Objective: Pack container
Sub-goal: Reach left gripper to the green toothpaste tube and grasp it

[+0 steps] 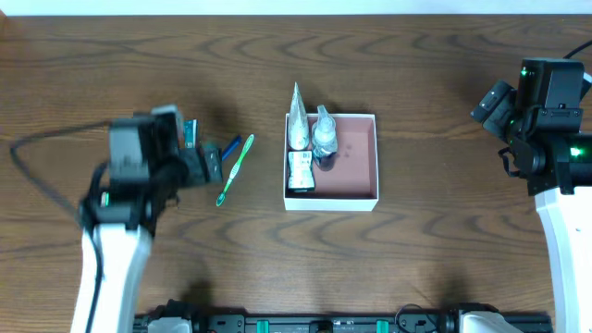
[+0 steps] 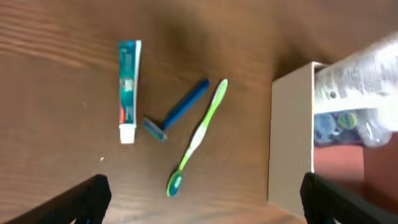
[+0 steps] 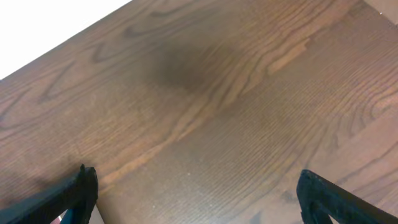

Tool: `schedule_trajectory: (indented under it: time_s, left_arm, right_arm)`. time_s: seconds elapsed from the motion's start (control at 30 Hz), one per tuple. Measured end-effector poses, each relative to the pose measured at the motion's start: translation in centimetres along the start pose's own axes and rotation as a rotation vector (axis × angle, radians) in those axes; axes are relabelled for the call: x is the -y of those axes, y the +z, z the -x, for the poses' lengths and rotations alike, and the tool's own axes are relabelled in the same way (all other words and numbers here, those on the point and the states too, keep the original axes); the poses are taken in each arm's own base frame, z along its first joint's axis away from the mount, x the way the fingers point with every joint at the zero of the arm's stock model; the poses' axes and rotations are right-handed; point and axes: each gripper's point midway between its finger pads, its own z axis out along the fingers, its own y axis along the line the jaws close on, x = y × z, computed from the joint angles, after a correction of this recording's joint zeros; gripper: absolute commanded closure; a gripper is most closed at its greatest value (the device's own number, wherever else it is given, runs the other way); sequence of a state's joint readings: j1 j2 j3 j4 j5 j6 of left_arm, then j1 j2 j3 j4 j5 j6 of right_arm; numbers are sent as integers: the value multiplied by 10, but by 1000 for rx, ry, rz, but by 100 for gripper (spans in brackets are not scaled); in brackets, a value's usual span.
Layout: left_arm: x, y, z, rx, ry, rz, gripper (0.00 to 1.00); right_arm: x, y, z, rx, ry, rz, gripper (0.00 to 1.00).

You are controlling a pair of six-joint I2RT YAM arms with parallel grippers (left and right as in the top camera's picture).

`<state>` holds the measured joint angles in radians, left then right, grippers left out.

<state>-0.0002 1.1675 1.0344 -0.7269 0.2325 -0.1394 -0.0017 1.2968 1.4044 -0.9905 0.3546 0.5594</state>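
Observation:
My left gripper shifts away from the container next and lowers to the middle of the teal toothpaste tube (image 1: 191, 133) (image 2: 129, 87), which is off-center and well below.
The container (image 1: 361, 120), a shallow white-walled square box with a pinkish-brown floor, sits mid-table. Its left half holds a white tube (image 1: 298, 120), a small clear bottle (image 1: 325, 137) and a dark packet (image 1: 299, 172). In the left wrist view its white wall (image 2: 289, 137) is at the right. A green toothbrush (image 1: 235, 169) (image 2: 198, 137), a blue razor (image 2: 180, 111) and a teal toothpaste tube (image 2: 129, 87) lie on the wood left of it. My left gripper (image 2: 202, 205) is open above them, holding nothing. My right gripper (image 3: 196, 199) is open and empty over bare wood at the far right.
The wooden table's (image 1: 444, 259) far edge shows in the right wrist view (image 3: 62, 43) at upper left. The right arm (image 1: 546, 111) stands at the table's right side, well away from the container. The left arm (image 1: 129, 185) reaches in from the lower left.

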Motion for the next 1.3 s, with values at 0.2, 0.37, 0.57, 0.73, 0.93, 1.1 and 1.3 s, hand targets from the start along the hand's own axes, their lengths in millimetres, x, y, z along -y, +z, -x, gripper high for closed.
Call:
schedule_trajectory:
  time_s: [0.2,0.37,0.57,0.73,0.93,1.1,1.3]
  left_arm:
    - [-12,50,2,-108,-20,40,2]
    - [-36,85,-3,-159,-21,149,2]
    - [-54,118,-12,-214,-5,210,1]
    - [-64,145,-27,-282,45,226,0]
    - [-77,166,-34,-307,58,237,0]
    - [-87,168,-26,-279,44,246,4]
    - [-93,168,-21,-256,34,253,24]
  right_arm:
    - [0,0,0,0,0,0,1]
    - [0,0,0,0,0,0,1]
    - [0,0,0,0,0,0,1]
    - [0,0,0,0,0,0,1]
    - [0,0,0,0,0,0,1]
    - [0,0,0,0,0,0,1]
    - [0,0,0,0,0,0,1]
